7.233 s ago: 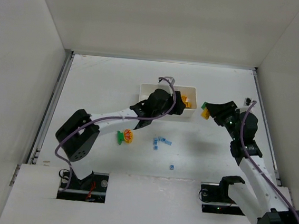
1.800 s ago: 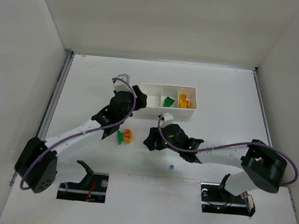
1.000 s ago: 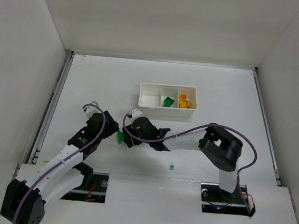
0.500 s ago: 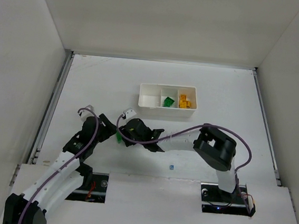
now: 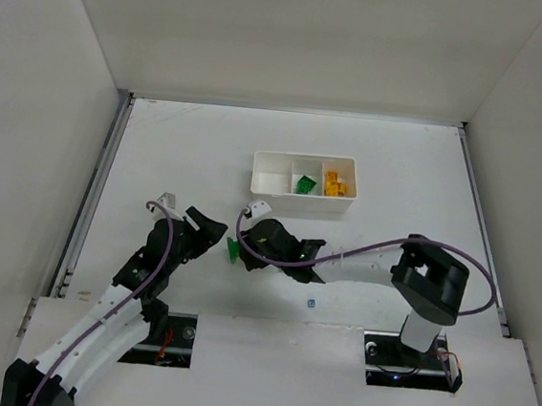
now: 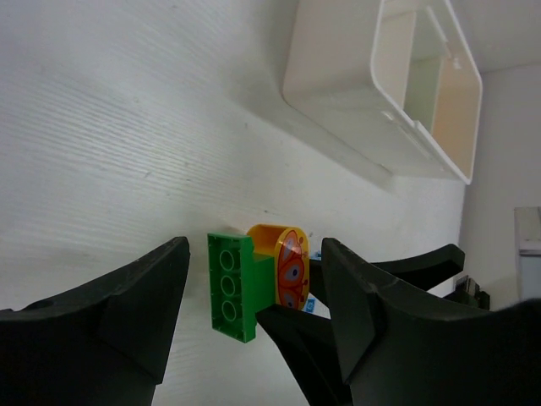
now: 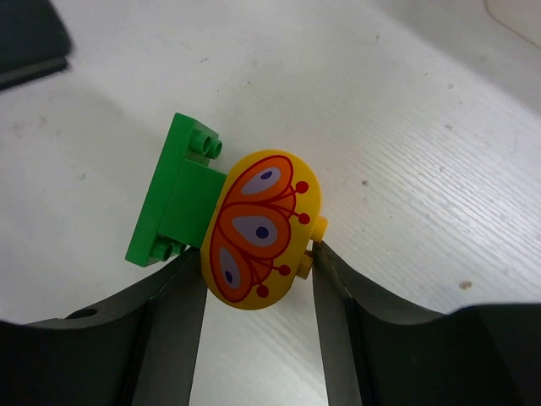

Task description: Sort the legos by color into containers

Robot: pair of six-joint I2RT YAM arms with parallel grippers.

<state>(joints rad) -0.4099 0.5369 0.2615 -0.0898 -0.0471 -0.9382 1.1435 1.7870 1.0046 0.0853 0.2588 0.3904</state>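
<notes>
The green brick (image 5: pixel 233 249) (image 6: pixel 233 288) is joined to the yellow-orange piece, so my left gripper moves toward the right in the top view onto it next and closes.
A green brick (image 7: pixel 173 199) joined to a yellow-orange oval piece (image 7: pixel 258 228) with a butterfly print sits between my right gripper's (image 7: pixel 258 254) fingers, which are shut on the yellow piece. In the top view the green brick (image 5: pixel 233 249) shows at the right gripper (image 5: pixel 245 250). My left gripper (image 6: pixel 255 247) is open, its fingers either side of the green brick (image 6: pixel 230 288) without touching it; in the top view it (image 5: pixel 216 232) is just left of the brick. The white tray (image 5: pixel 306 162) holds a green brick (image 5: pixel 304 184) in the middle compartment and yellow ones (image 5: pixel 334 183) in the right one.
A tiny blue brick (image 5: pixel 310 303) lies near the front edge, right of the grippers. Another blue bit (image 6: pixel 314 254) shows behind the held piece. The tray (image 6: pixel 338 93) is beyond the left gripper. White walls enclose the table on three sides.
The right gripper has shifted to the right with the green-and-yellow piece. The left gripper has swung right, closing in on the green brick.
</notes>
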